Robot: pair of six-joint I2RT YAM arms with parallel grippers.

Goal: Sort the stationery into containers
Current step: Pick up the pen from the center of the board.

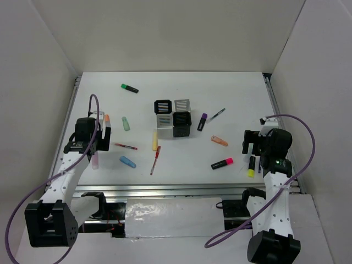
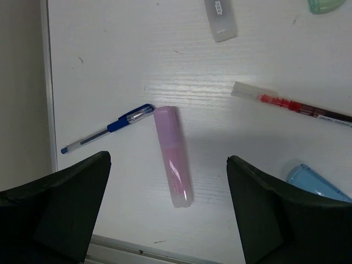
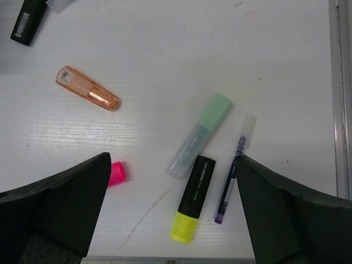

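I will next turn my left gripper, lower it toward the left in its wrist view and close it on the blue pen's middle (image 2: 116, 125), because the blue pen lies at a slant across the gripper's fingers.
The containers (image 1: 173, 116) are a 2x2 block of black and silver cups at the table's middle. Stationery lies scattered around them. My left gripper (image 1: 94, 147) is open and empty above a pink pastel marker (image 2: 173, 157), which lies between the open jaws (image 2: 168, 184). A blue pen (image 2: 110, 129) lies to its left and a red pen (image 2: 291, 104) to its right. My right gripper (image 1: 251, 146) is open and empty (image 3: 173, 162) over a black highlighter with a yellow end (image 3: 192, 198), a green pastel marker (image 3: 199, 136) and a purple pen (image 3: 234, 170).
A purple-ended highlighter (image 2: 316, 184), an orange marker (image 3: 88, 95) and a pink-ended highlighter (image 1: 222, 163) lie nearby. A yellow marker (image 1: 154, 139), a second red pen (image 1: 156, 159) and a green-ended highlighter (image 1: 130, 88) lie around the cups. White walls enclose the table.
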